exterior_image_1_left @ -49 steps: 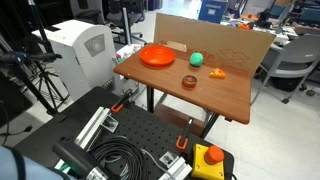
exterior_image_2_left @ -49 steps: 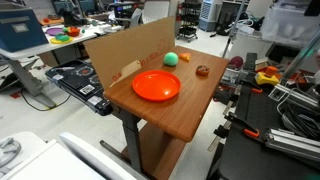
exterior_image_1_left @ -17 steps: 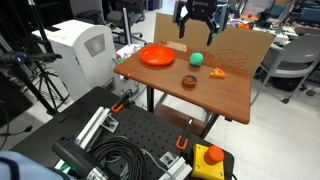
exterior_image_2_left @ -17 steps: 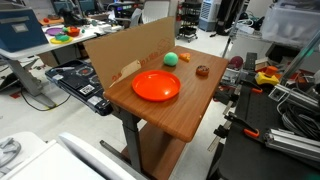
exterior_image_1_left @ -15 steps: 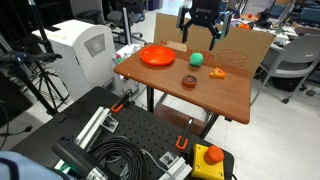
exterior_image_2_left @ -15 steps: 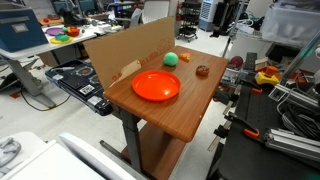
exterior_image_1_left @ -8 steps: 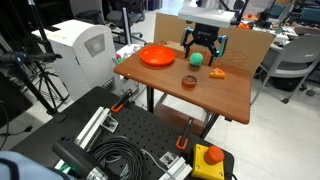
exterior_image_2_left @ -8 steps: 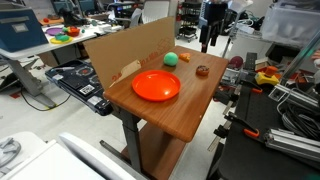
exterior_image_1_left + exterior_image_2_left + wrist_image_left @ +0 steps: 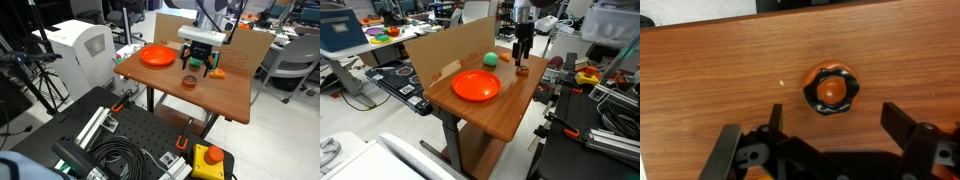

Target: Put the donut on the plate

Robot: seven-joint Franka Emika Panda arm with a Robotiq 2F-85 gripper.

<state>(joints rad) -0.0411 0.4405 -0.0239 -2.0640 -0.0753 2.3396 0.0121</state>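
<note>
I need to move my gripper down toward the donut [image 9: 188,82] [image 9: 830,88], fingers astride the ring, since it lies below, centred just beyond the open fingertips.
The donut [image 9: 188,82] is a small dark reddish-brown ring on the wooden table, near the middle. In the wrist view the donut [image 9: 830,88] lies just beyond my fingertips, centred between them. My gripper [image 9: 198,66] hangs open and empty a little above the donut, also seen in an exterior view [image 9: 521,64] and in the wrist view [image 9: 834,113]. The orange-red plate [image 9: 157,56] sits empty toward one end of the table, apart from the donut, and shows in an exterior view [image 9: 476,86]. The donut [image 9: 524,72] is partly hidden under the gripper there.
A green ball [image 9: 492,59] and a small flat orange piece [image 9: 217,72] lie near the donut. A cardboard wall [image 9: 240,45] stands along the table's back edge. A red stop button [image 9: 209,158] and cables lie on the base below.
My gripper has come down from above the cardboard wall to just over the donut. It stays open. The donut and plate have not moved.
</note>
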